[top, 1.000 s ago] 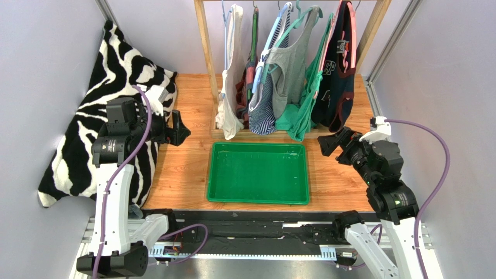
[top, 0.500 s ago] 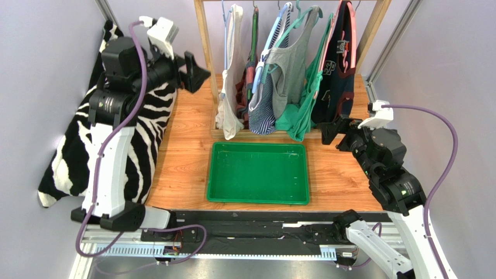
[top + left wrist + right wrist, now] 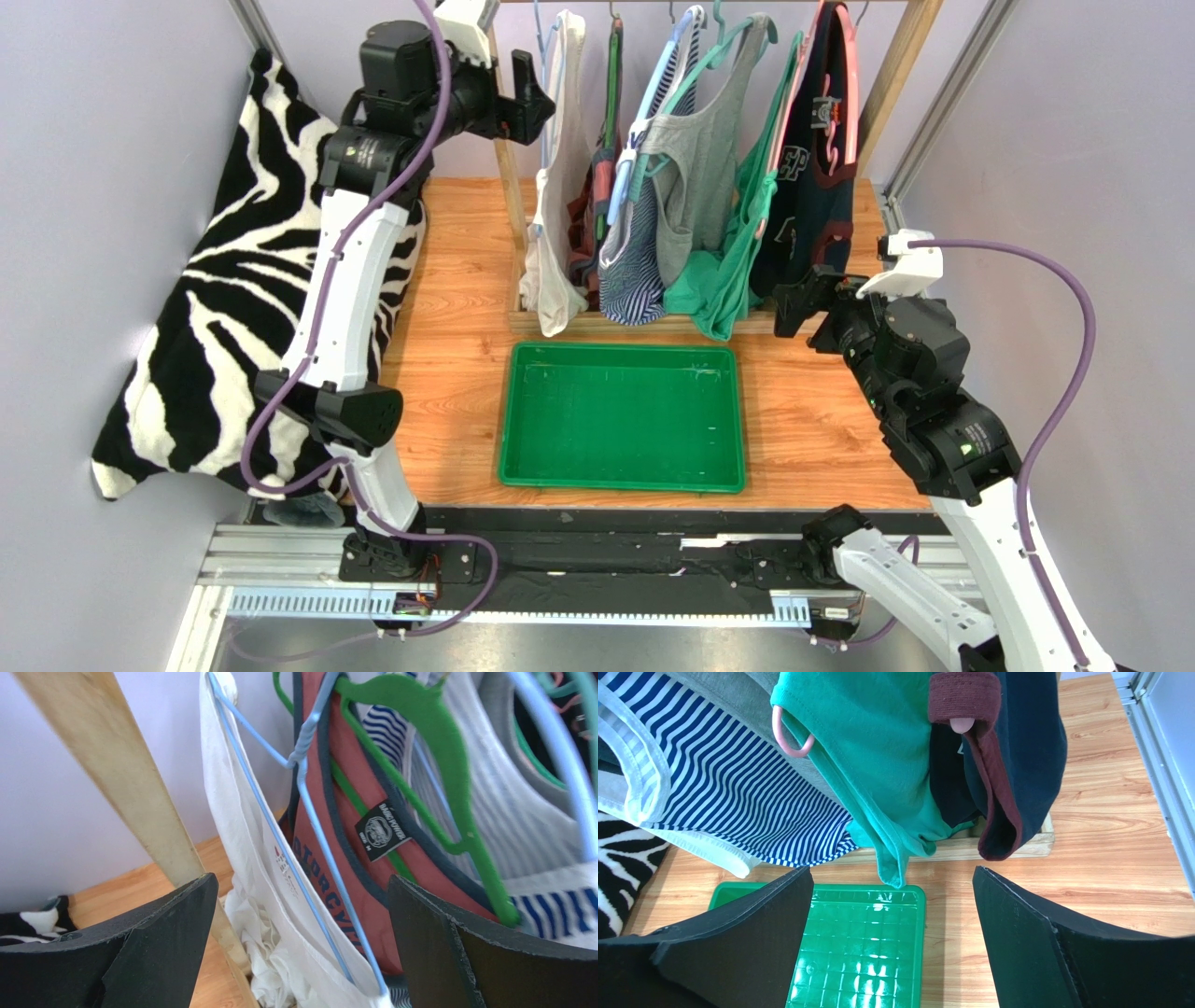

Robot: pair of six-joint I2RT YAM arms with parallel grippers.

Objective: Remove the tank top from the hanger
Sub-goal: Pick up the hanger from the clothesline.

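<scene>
The lower bar of the blue hanger shows between my open fingers but is clear of them. My left gripper should next move down onto the near end of that bar.
Several tank tops hang on hangers from a wooden rack (image 3: 498, 126). The leftmost is a white tank top (image 3: 557, 210) on a light blue wire hanger (image 3: 309, 833). My left gripper (image 3: 540, 95) is raised high beside the rack's left post, open and empty. In the left wrist view its jaws (image 3: 302, 889) stand wide apart, with the white top (image 3: 246, 854) and the blue hanger between them but apart from both. My right gripper (image 3: 800, 301) is open and empty, low by the navy top (image 3: 814, 182). It faces the teal top (image 3: 878, 763).
A green tray (image 3: 519, 462) lies on the wooden table in front of the rack. A zebra-print cloth (image 3: 239, 308) drapes the left wall. A maroon top (image 3: 351, 868), a striped top (image 3: 638, 266) and a grey top (image 3: 694, 168) also hang there. Walls stand close on both sides.
My left arm has risen from low by the zebra cloth, up and right to the top of the rack. My right gripper has edged toward the rack.
</scene>
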